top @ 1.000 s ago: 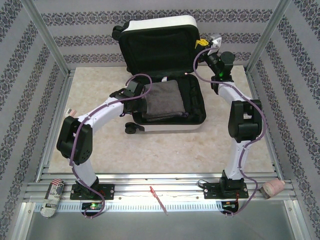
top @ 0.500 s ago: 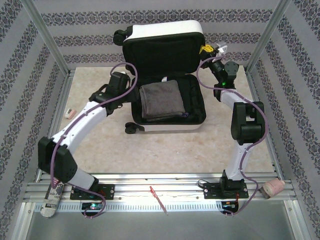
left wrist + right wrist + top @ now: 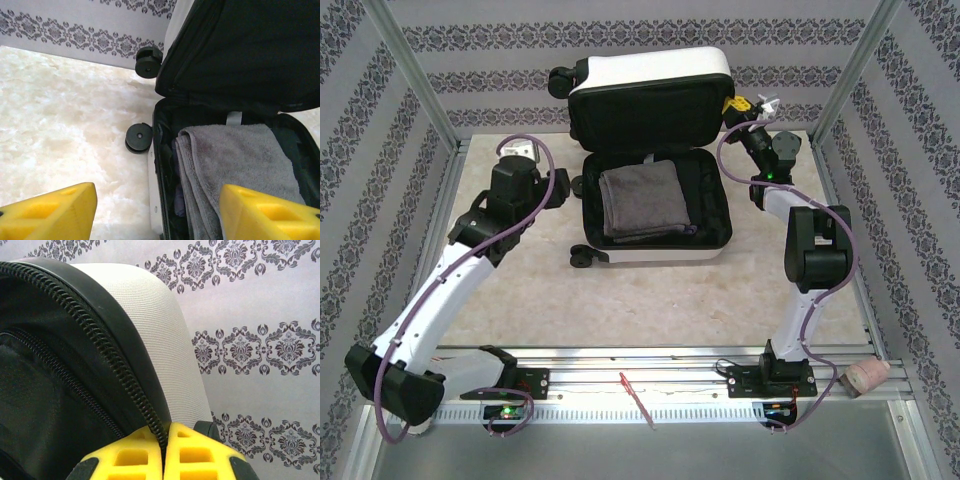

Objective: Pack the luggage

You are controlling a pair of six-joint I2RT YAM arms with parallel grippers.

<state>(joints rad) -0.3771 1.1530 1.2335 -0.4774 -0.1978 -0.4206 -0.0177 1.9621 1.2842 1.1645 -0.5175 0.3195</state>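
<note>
My right gripper needs to swing the luggage's raised lid back and down over the luggage's base holding the grey towel (image 3: 640, 200) next, then let go. That base is below and back.
The white hard-shell luggage (image 3: 655, 70) lies open at the back of the table, its lid (image 3: 165, 345) raised upright. A folded grey towel (image 3: 640, 200) rests in its black-lined base, also seen as the grey towel (image 3: 240, 165) in the left wrist view. My right gripper (image 3: 745, 108) is at the lid's right edge, its yellow fingers (image 3: 195, 455) shut on the lid's zipper rim (image 3: 125, 380). My left gripper (image 3: 520, 155) hovers open to the left of the case, above the table beside a black wheel (image 3: 138, 137), with nothing between its fingers (image 3: 47, 212).
Metal frame posts (image 3: 405, 70) and patterned walls enclose the table. A small pink-and-white object (image 3: 460, 227) lies at the left edge. A striped roll (image 3: 425, 395) and a pink roll (image 3: 865, 377) sit on the front rail, beside a red tool (image 3: 635, 395).
My left arm pulled back from the towel in the case, moving left and away to the table's left side. The lid has tipped further upright with my right gripper on its edge.
</note>
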